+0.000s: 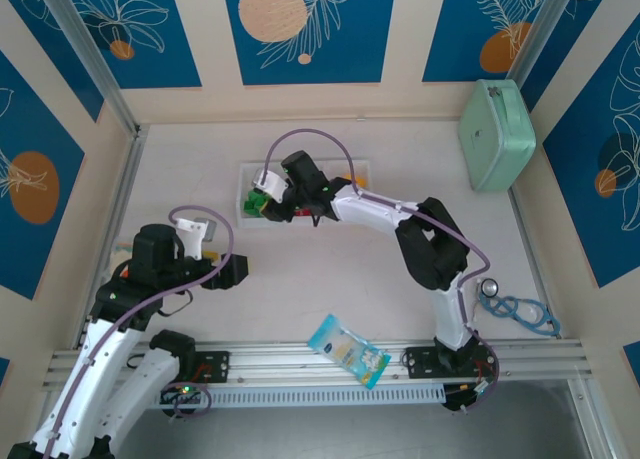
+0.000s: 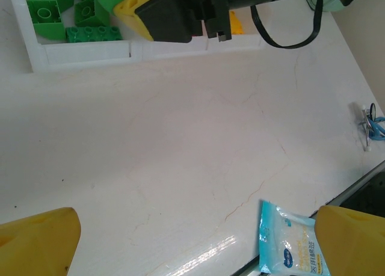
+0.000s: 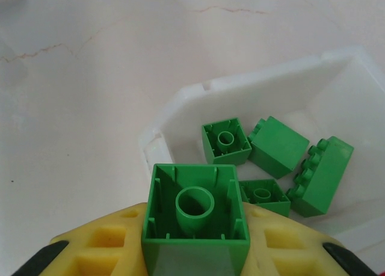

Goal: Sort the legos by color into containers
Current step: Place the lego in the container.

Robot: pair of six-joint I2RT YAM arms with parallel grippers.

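The robot's right gripper needs to lower the green lego next toward the green legos in the tray's end section and release it there, because that section holds its color.
My right gripper hangs over the left end compartment of the white tray and is shut on a green lego. The brick sits hollow side up between the yellow fingers. Below it, several green legos lie in that compartment, inside the tray's white wall. In the left wrist view the same green legos show at the top left, beside the right gripper's yellow finger. My left gripper stands open above bare table, with nothing between its fingers.
A blue-and-white packet of medical supplies lies on the near rail, close to my left gripper's right finger. A mint-green case stands at the back right. A blue stethoscope-like item lies at the right, near the right arm's base.
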